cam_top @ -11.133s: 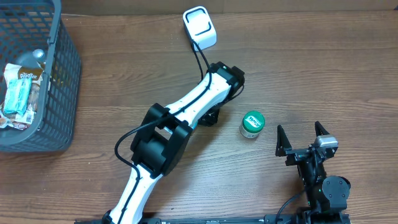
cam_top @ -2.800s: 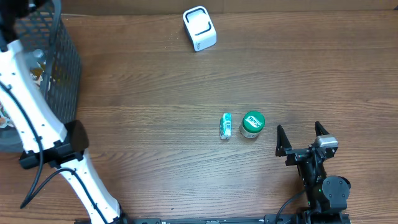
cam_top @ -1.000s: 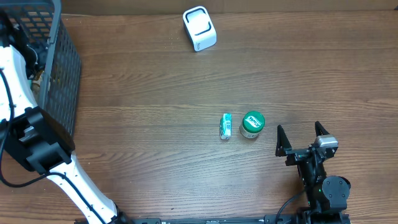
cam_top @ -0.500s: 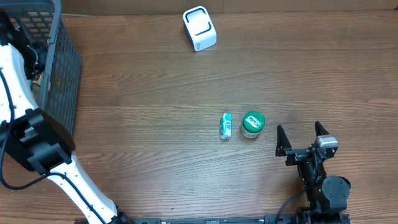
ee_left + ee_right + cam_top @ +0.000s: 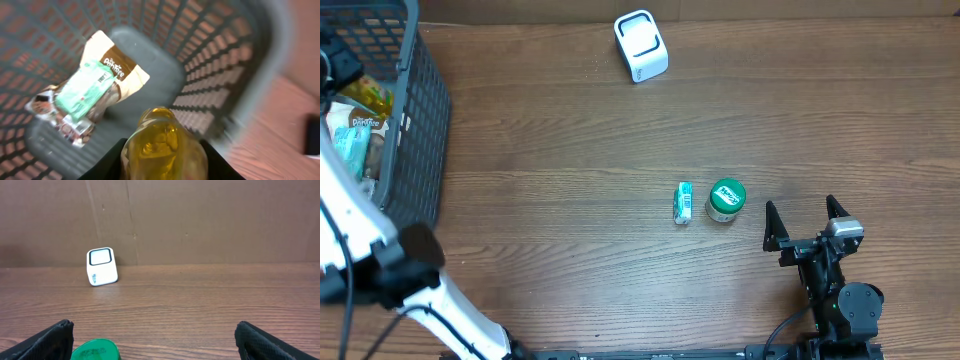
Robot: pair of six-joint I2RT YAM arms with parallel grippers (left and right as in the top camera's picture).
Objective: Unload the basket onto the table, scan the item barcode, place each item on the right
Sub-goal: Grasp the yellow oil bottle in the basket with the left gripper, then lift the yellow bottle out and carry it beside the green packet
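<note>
The left gripper carries the bottle [image 5: 366, 97] over the basket's rim next, then lowers and releases it on the tabletop [image 5: 654, 200] beside the teal carton, because that spot stands empty.
My left gripper [image 5: 164, 161] is shut on a yellow translucent bottle [image 5: 162, 142] and holds it above the inside of the grey mesh basket [image 5: 235, 75]. The overhead view shows the bottle [image 5: 366, 97] over the basket [image 5: 420, 120] at the far left. The white barcode scanner [image 5: 641, 45] stands at the back of the table, also seen in the right wrist view as the scanner [image 5: 102, 266]. My right gripper [image 5: 807, 222] rests open near the front right with nothing between its fingers.
A small teal carton [image 5: 683, 202] and a green-lidded jar [image 5: 726, 199] stand mid-table, just left of the right gripper. A green snack pack [image 5: 85, 92] and a brown-and-white pouch [image 5: 122, 72] lie in the basket. A cardboard wall [image 5: 200, 220] backs the table.
My left gripper has closed on the yellow bottle in the basket and lifted it, and the arm has shifted left to the basket. The right arm has not moved.
</note>
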